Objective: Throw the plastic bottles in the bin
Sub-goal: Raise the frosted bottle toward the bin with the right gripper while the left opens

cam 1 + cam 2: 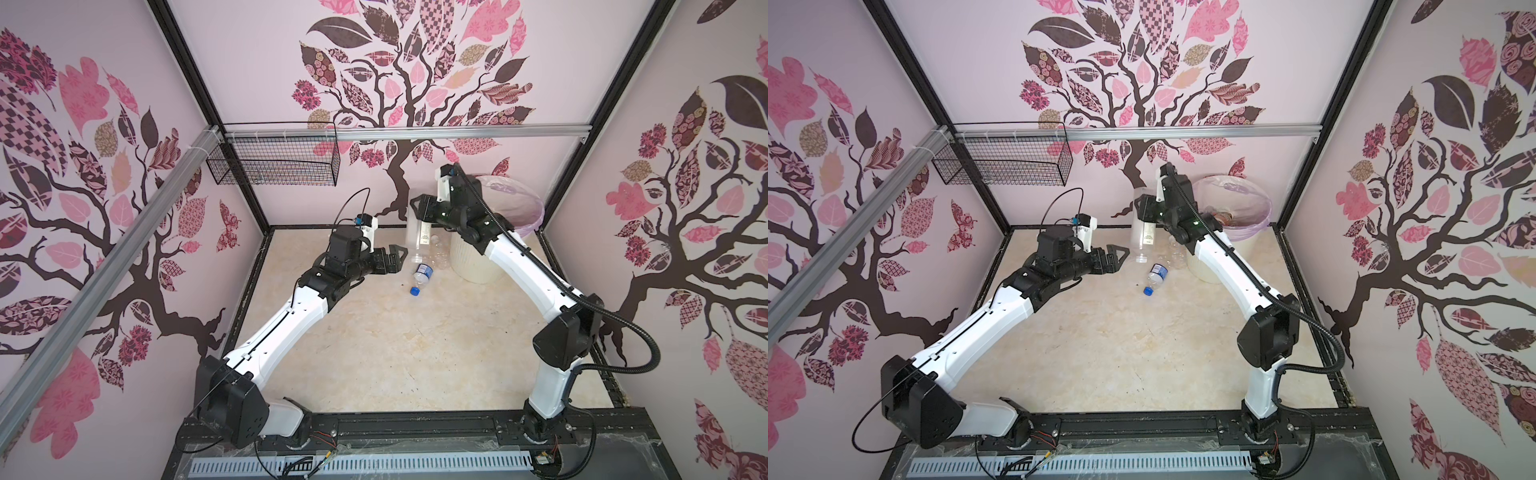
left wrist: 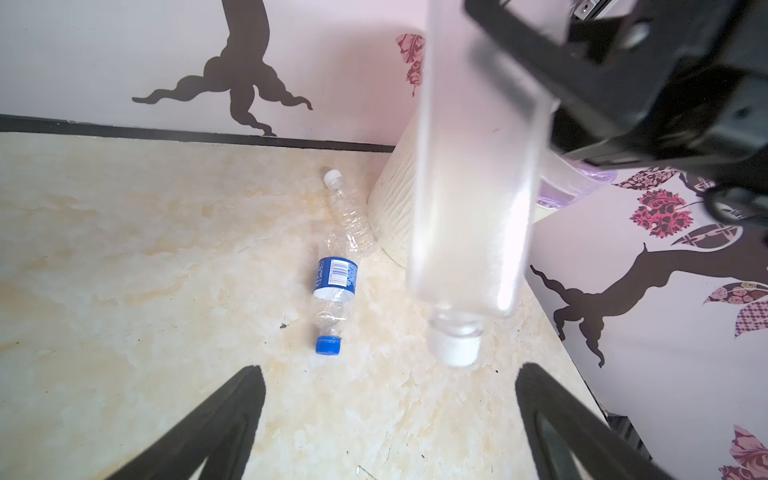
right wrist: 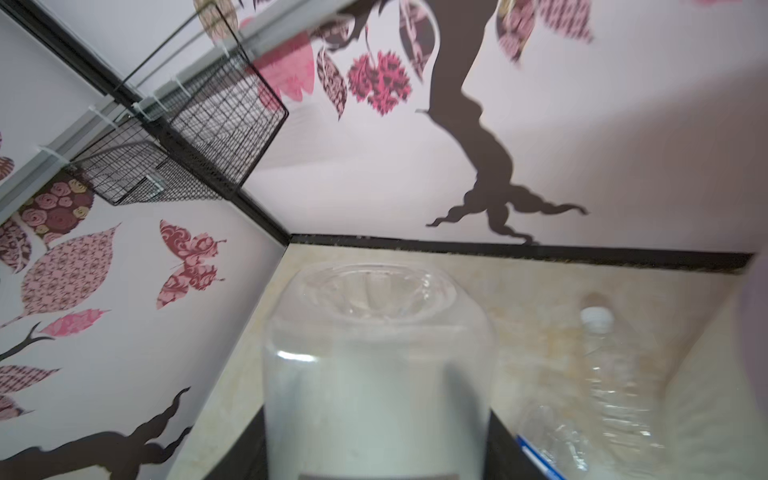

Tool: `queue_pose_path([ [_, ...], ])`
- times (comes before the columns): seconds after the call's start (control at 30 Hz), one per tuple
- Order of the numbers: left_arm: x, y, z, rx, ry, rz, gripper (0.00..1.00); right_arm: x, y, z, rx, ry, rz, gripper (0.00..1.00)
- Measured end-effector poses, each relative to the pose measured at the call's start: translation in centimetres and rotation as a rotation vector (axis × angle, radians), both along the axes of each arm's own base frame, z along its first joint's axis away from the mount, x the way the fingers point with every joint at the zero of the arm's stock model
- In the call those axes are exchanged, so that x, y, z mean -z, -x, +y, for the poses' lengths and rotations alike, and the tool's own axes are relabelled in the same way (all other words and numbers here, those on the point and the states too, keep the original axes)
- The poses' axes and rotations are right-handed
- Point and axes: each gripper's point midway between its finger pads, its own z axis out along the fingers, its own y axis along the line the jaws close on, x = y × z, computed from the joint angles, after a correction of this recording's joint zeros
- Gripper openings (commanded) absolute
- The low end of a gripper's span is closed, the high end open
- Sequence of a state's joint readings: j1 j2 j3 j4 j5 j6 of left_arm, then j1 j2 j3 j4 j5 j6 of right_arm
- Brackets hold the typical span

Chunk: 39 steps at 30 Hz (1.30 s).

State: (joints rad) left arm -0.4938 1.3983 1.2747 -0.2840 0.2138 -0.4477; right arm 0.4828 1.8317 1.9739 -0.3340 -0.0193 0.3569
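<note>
I will swing and turn my right gripper next across the bin's lilac-lined rim and over the bin's opening (image 1: 513, 201) to let go of the square bottle (image 1: 417, 235), because it hangs outside.
My right gripper (image 1: 420, 209) (image 1: 1144, 208) (image 3: 376, 449) is shut on a large clear square bottle (image 1: 417, 235) (image 1: 1143, 237) (image 2: 469, 208) (image 3: 374, 365). The bottle hangs cap-down above the floor, just left of the cream bin (image 1: 478, 262) (image 1: 1204, 268) (image 2: 395, 195). On the floor lie a blue-labelled bottle with a blue cap (image 1: 422, 275) (image 1: 1156, 275) (image 2: 334, 291) and a crumpled clear bottle with a white cap (image 1: 440, 254) (image 1: 1173, 258) (image 2: 348, 216) (image 3: 615, 374) against the bin's foot. My left gripper (image 1: 395, 257) (image 1: 1116, 257) (image 2: 390, 415) is open and holds nothing, close to the hanging bottle's cap.
The bin stands in the back right corner with a lilac liner (image 1: 530, 208) (image 1: 1262, 216) over its rim; some items show inside. A black wire basket (image 1: 274, 162) (image 1: 1005, 162) (image 3: 187, 137) hangs on the back rail at left. Walls close in on three sides.
</note>
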Motion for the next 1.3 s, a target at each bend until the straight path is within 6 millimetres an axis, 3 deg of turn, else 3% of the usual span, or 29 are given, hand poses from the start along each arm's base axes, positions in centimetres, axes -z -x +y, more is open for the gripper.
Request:
queue_pose_path([
  [0.17, -4.9, -0.5, -0.5, 0.007, 0.035, -0.080, 0.98, -11.3, 2.6, -6.3, 0.199, 0.089, -0.286, 0.47],
  [0.33, -10.0, 0.2, -1.8, 0.032, 0.075, -0.183, 0.98, -23.3, 10.0, -14.3, 0.462, 0.101, -0.629, 0.46],
  [0.5, -11.6, 1.8, -5.0, 0.104, 0.068, -0.230, 0.98, -30.7, 17.0, -19.7, 0.651, 0.087, -0.860, 0.46],
  [0.6, -11.5, 2.5, -6.8, 0.143, 0.056, -0.231, 0.98, -32.4, 18.1, -21.2, 0.715, 0.102, -0.913, 0.46],
  [0.67, -11.2, 2.5, -7.3, 0.153, 0.048, -0.229, 0.98, -32.2, 17.2, -22.1, 0.745, 0.123, -0.909, 0.46],
  [0.73, -10.9, 2.4, -7.3, 0.151, 0.038, -0.223, 0.98, -30.6, 14.9, -23.3, 0.783, 0.157, -0.863, 0.48],
  [0.8, -10.7, 2.3, -7.2, 0.145, 0.031, -0.219, 0.98, -27.8, 11.5, -24.0, 0.799, 0.200, -0.777, 0.63],
  [0.9, -10.6, 2.2, -7.1, 0.138, 0.026, -0.218, 0.98, -21.3, 4.6, -23.7, 0.773, 0.285, -0.577, 0.93],
  [0.93, -10.5, 2.2, -7.1, 0.137, 0.024, -0.217, 0.98, -18.4, 2.3, -23.2, 0.753, 0.315, -0.495, 0.99],
  [1.0, -10.4, 2.2, -7.0, 0.134, 0.020, -0.212, 0.98, -12.6, -0.8, -22.4, 0.709, 0.373, -0.339, 0.99],
  [1.07, -10.2, 2.3, -6.8, 0.132, 0.016, -0.209, 0.98, -7.3, -2.0, -21.8, 0.666, 0.421, -0.219, 1.00],
  [1.13, -10.1, 2.6, -6.6, 0.131, 0.013, -0.204, 0.98, -4.0, -2.1, -21.4, 0.638, 0.436, -0.148, 0.99],
  [1.2, -10.2, 2.7, -6.5, 0.131, 0.013, -0.205, 0.98, -3.2, -2.1, -21.3, 0.630, 0.429, -0.127, 0.99],
  [1.3, -10.3, 2.8, -6.4, 0.131, 0.016, -0.206, 0.98, -4.5, -1.6, -21.3, 0.630, 0.397, -0.149, 1.00],
])
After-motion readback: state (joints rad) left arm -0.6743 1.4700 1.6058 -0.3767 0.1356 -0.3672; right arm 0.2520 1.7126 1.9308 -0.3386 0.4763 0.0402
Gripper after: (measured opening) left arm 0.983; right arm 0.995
